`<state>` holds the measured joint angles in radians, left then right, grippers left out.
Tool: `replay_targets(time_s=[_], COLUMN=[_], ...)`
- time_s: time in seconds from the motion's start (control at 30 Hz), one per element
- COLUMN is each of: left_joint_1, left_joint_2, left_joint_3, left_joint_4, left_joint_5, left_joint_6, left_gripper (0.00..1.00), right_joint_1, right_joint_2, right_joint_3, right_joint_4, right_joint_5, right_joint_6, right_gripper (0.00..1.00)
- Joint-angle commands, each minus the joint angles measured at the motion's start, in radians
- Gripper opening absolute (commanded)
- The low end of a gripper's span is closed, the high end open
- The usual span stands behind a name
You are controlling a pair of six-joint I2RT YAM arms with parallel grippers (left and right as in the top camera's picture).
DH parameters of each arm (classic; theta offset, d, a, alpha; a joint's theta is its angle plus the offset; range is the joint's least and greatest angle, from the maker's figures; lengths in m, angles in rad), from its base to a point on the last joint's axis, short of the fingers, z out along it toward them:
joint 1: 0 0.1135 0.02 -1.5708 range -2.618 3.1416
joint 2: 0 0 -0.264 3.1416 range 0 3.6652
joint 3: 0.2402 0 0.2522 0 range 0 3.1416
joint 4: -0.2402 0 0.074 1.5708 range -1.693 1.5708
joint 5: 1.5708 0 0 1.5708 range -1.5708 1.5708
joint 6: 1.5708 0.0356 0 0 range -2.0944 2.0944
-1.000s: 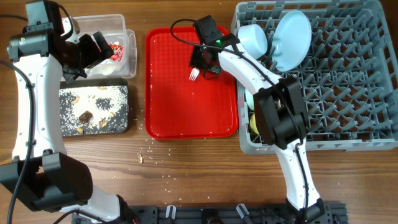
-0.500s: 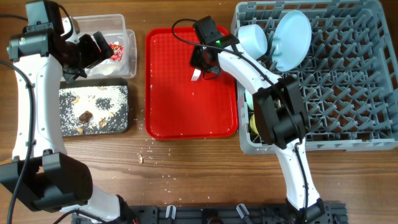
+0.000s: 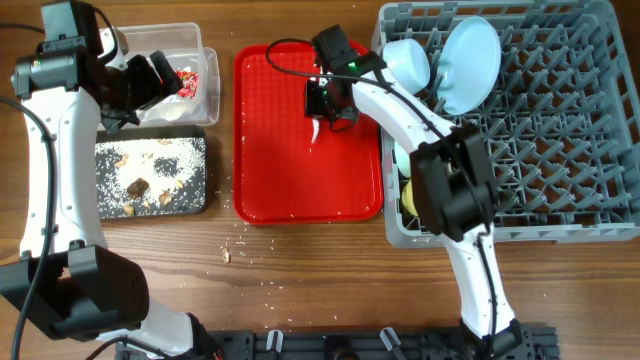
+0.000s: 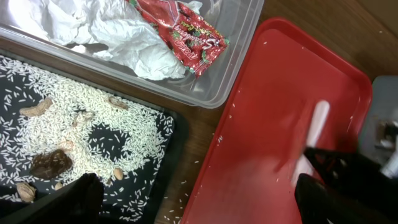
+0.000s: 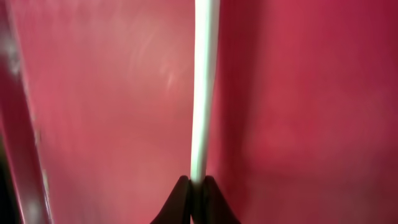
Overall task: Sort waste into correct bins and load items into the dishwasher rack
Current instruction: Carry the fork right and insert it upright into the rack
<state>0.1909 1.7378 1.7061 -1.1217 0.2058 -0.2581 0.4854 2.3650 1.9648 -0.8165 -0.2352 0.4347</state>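
Note:
I need to lift my right gripper off the red tray and move it over the rack next. Then I should lower the white utensil among the rack's wires near the yellow cup, where dishes stand.
My right gripper (image 3: 322, 108) is shut on a white plastic utensil (image 3: 315, 129), held over the far part of the flat red tray (image 3: 300, 175). In the right wrist view the fingertips (image 5: 198, 183) pinch its white handle (image 5: 204, 93). My left gripper (image 3: 160, 80) is open and empty above the clear tub (image 3: 211, 85), which holds crumpled white tissue (image 4: 124, 37) and a red-and-white wrapper (image 4: 186, 28). The black tray (image 3: 201, 205) holds rice grains (image 4: 56, 127) and brown scraps (image 4: 51, 163). The grey rack (image 3: 600, 230) holds a blue plate (image 3: 470, 62), two blue bowls (image 3: 407, 62) and a yellow cup (image 3: 408, 198).
Loose grains and a brown crumb (image 3: 226, 254) lie on the wooden table in front of the black tray and red tray. A few grains lie on the red tray. The right arm reaches from the front across the rack's left edge.
My right gripper has shifted slightly over the red tray and the white utensil has swung, its tip now a little nearer the front. The left arm has not moved.

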Motion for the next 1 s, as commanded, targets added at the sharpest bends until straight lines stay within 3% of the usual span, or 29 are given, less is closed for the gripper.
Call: replay_targets(time_s=[0.0,0.2,0.43,0.9,0.93,0.97], left_joint_1=[0.002,0.002,0.002,0.002,0.002,0.002], left_joint_2=[-0.004,-0.004,-0.004,-0.004,-0.004,-0.004], left_joint_3=[0.009,0.009,0.009,0.009,0.009,0.009], left_joint_4=[0.002,0.002,0.002,0.002,0.002,0.002], left_joint_5=[-0.006,-0.006,-0.006,-0.006,-0.006,-0.006], left_joint_6=[-0.012,-0.012,-0.012,-0.012,-0.012,-0.012], left_gripper=[1.0,1.0,1.0,1.0,1.0,1.0], right_joint_1=[-0.019,-0.082,-0.217,-0.401,-0.407,-0.41], right_joint_2=[-0.278,-0.542,-0.605,-0.605,-0.605,-0.605], right_joint_3=[0.005,0.004,-0.032,-0.357,-0.357,-0.357], right_joint_4=[-0.128,-0.423,-0.63,-0.61,-0.62,-0.629], right_joint_5=[0.045,0.388,0.388,0.286,0.284,0.276], right_joint_6=[-0.276,-0.304,-0.266,-0.196,-0.195,-0.196], right_gripper=[0.04,0.04,0.05,0.05,0.08,0.17])
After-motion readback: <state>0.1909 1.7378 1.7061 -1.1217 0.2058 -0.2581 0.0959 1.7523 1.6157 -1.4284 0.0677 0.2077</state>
